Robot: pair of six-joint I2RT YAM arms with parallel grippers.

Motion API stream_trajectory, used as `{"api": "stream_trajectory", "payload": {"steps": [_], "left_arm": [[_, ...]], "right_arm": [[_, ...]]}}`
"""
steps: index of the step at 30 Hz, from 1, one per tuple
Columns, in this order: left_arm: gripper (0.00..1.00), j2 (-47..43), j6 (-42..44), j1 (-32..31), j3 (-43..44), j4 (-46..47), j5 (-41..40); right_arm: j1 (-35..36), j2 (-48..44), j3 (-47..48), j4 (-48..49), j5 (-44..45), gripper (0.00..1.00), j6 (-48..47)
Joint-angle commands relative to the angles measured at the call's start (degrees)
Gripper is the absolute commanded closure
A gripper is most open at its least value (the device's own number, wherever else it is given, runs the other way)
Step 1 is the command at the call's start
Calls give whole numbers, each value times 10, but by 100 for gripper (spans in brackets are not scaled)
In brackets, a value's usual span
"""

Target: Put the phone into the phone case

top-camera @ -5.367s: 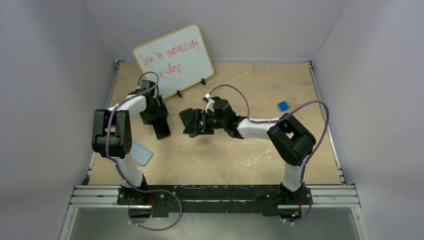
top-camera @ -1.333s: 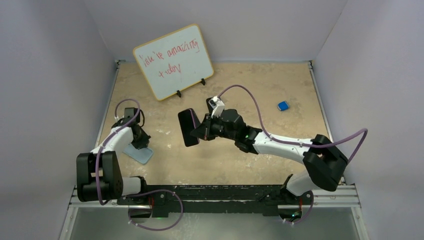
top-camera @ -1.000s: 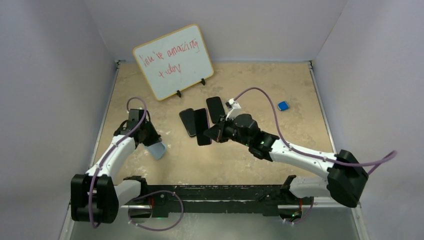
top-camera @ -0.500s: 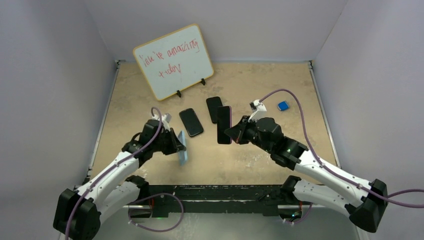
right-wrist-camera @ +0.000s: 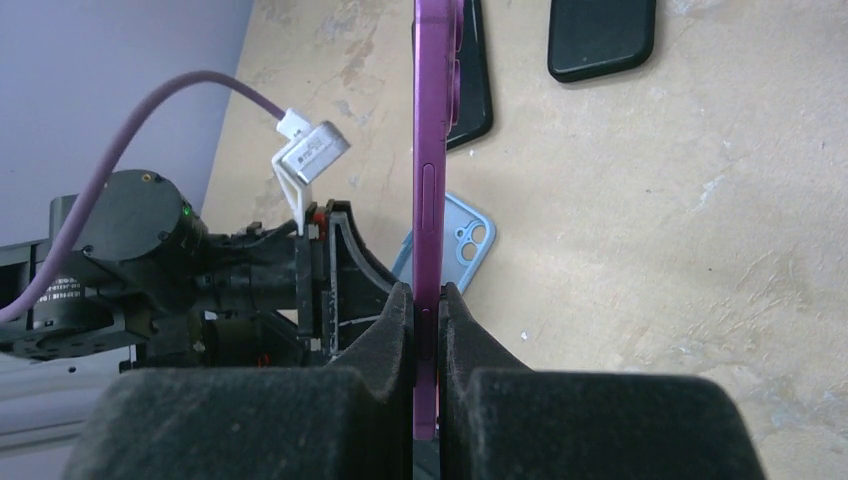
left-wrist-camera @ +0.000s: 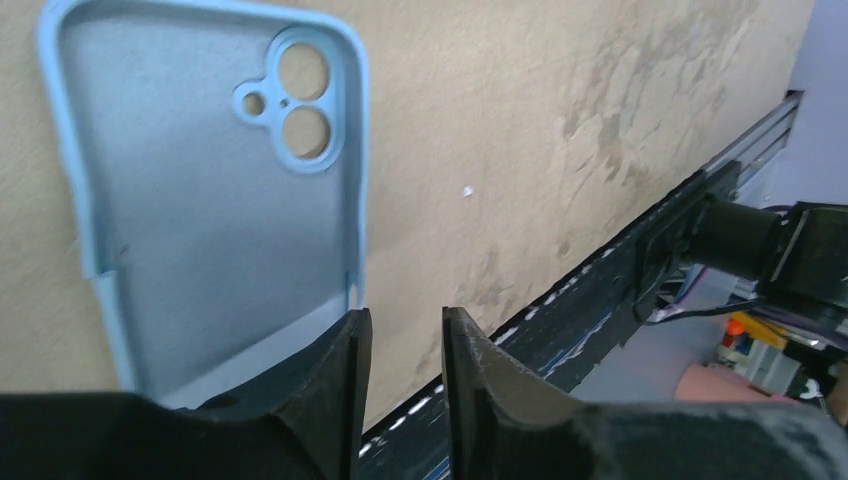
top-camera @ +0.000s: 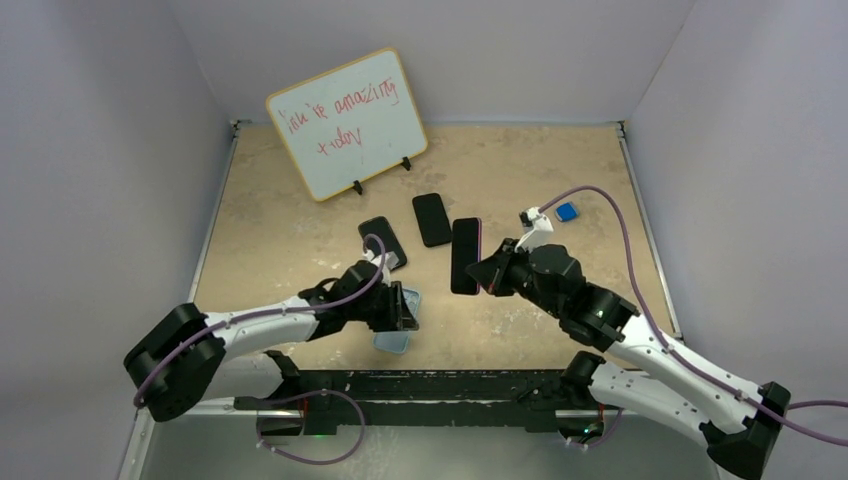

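Observation:
The robot's right gripper needs to move down, back and to the left in the top view and release the phone into the case, since the inside of the case faces up.
The light blue phone case [left-wrist-camera: 200, 200] lies flat on the table with its inside up; it shows from above near the front middle [top-camera: 392, 342]. My left gripper [left-wrist-camera: 405, 315] hovers at its lower right corner, open by a narrow gap with nothing between the fingers, low over the case [top-camera: 408, 308]. The right gripper [right-wrist-camera: 427, 290] is shut on the lower end of the purple phone [right-wrist-camera: 430, 150], held on edge in the air. From above the phone [top-camera: 465, 255] hangs right of the case, dark screen showing, beside the right gripper [top-camera: 487, 272].
Two black phones [top-camera: 383, 243] [top-camera: 432, 219] lie on the table behind the case. A whiteboard [top-camera: 345, 120] with red writing leans at the back left. A small blue object [top-camera: 566, 211] sits at the right. The black front rail [left-wrist-camera: 640, 260] runs just in front of the case.
The left arm carried the case from the left side to the front middle; its jaws have opened and the case now lies flat. The right gripper moved right with the phone.

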Motion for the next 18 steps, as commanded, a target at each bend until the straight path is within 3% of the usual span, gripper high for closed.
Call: {"api": "stream_trajectory", "payload": {"steps": [1, 2, 5, 8, 12, 18], "left_arm": [[56, 26, -2, -6, 57, 74, -4], [49, 28, 9, -6, 72, 59, -10], [43, 31, 57, 3, 128, -38, -43], [43, 18, 86, 53, 147, -109, -56], [44, -14, 109, 132, 108, -109, -9], [46, -4, 144, 156, 77, -136, -11]], "right_arm": [[0, -19, -20, 40, 25, 100, 32], [0, -17, -27, 49, 19, 100, 38], [0, -4, -56, 95, -13, 100, 81], [1, 21, -92, 154, -59, 100, 124], [3, 55, -121, 211, -77, 100, 162], [13, 97, -142, 271, -87, 100, 209]]}}
